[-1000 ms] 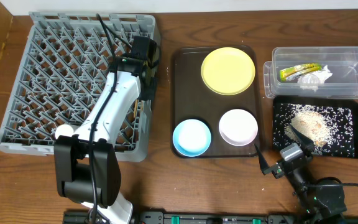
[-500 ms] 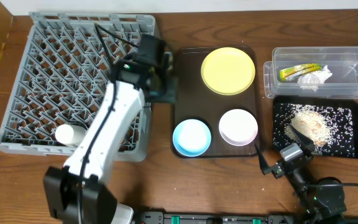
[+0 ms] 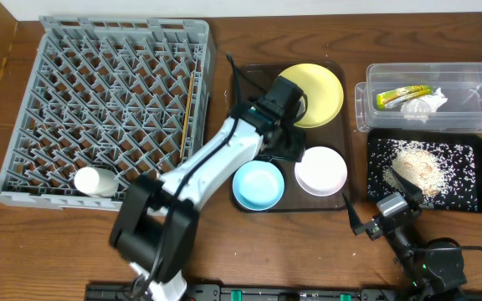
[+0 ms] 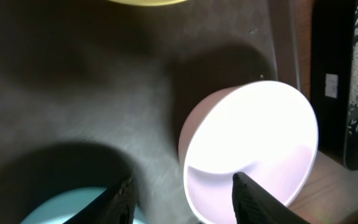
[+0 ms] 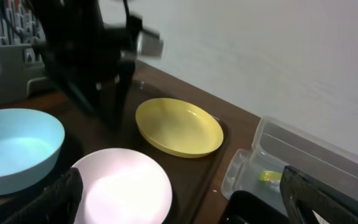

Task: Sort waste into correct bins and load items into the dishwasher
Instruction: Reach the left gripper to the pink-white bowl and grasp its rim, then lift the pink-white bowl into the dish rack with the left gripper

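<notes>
My left gripper is open above the white bowl's rim [image 3: 298, 172] [image 4: 188, 183] facing the light blue bowl, and that rim is between its two fingers, so I should bring the gripper down onto it next.
My left gripper [image 3: 295, 153] hangs open over the brown serving tray [image 3: 245, 125]. It straddles the left rim of the white bowl [image 4: 253, 149], one finger over the bowl and the other over the tray, and it holds nothing. The light blue bowl [image 3: 258, 184] sits just left of it, and the yellow plate [image 3: 320, 92] lies behind, partly under the arm. A chopstick [image 3: 188, 117] and the white cup [image 3: 94, 181] lie in the grey dishwasher rack [image 3: 57, 75]. My right gripper [image 5: 185, 199] stands wide open and empty near the table's front right.
The clear tub [image 3: 467, 88] at the back right holds the yellow-green wrapper [image 3: 402, 96] and the white tissue [image 3: 428, 104]. In front of it the black tray [image 3: 467, 196] carries rice scraps [image 3: 417, 167]. The left arm stretches diagonally across the rack's front right corner.
The left arm swung right from the rack's right edge to above the brown tray, its jaws spreading wider. A chopstick now lies in the rack. The right arm stayed still.
</notes>
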Robot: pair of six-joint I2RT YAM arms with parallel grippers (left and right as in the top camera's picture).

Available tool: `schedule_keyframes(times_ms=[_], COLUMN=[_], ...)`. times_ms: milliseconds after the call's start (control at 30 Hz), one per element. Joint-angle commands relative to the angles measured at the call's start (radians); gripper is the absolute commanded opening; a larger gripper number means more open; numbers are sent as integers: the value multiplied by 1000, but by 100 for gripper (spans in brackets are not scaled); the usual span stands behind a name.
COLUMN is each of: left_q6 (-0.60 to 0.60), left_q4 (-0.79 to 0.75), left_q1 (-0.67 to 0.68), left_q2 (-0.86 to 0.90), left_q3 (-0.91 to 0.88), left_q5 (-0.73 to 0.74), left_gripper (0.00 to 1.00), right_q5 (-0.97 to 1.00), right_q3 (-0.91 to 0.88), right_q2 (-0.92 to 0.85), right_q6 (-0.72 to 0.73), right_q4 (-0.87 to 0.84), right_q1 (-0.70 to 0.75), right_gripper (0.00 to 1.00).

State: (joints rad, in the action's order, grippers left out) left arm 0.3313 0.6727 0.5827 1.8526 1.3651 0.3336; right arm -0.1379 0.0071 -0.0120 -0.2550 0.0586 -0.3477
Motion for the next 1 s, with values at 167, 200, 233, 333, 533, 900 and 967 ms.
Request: schedule_keyframes(times_ms=[167,200,233,333,533,900,967], left_q6=[-93,-100,-103,-101,-101,-102,-102], left_q4=[-34,-38,-46,-70,-69,79,188], left_q1=[-17,-14,-9,-7,-18,-115,-169], left_q2=[175,191,207,235,202,-123,-274], left_q3=[-5,-5,-5,-5,15,60,60], left_q5=[236,236,236,236,235,-82,-482], left_gripper=[54,54,53,36,8,8,8], right_q5=[3,3,2,3,3,2,2], right_q3=[-2,-2,-2,-2,-2,-2,-2], right_q2=[5,5,5,5,5,5,5], right_q6=[-4,-4,-4,-4,-4,-4,-4], right_q4=[4,4,4,4,4,4,4], right_q1=[13,13,13,13,13,13,13], right_gripper=[99,99,99,99,99,99,99])
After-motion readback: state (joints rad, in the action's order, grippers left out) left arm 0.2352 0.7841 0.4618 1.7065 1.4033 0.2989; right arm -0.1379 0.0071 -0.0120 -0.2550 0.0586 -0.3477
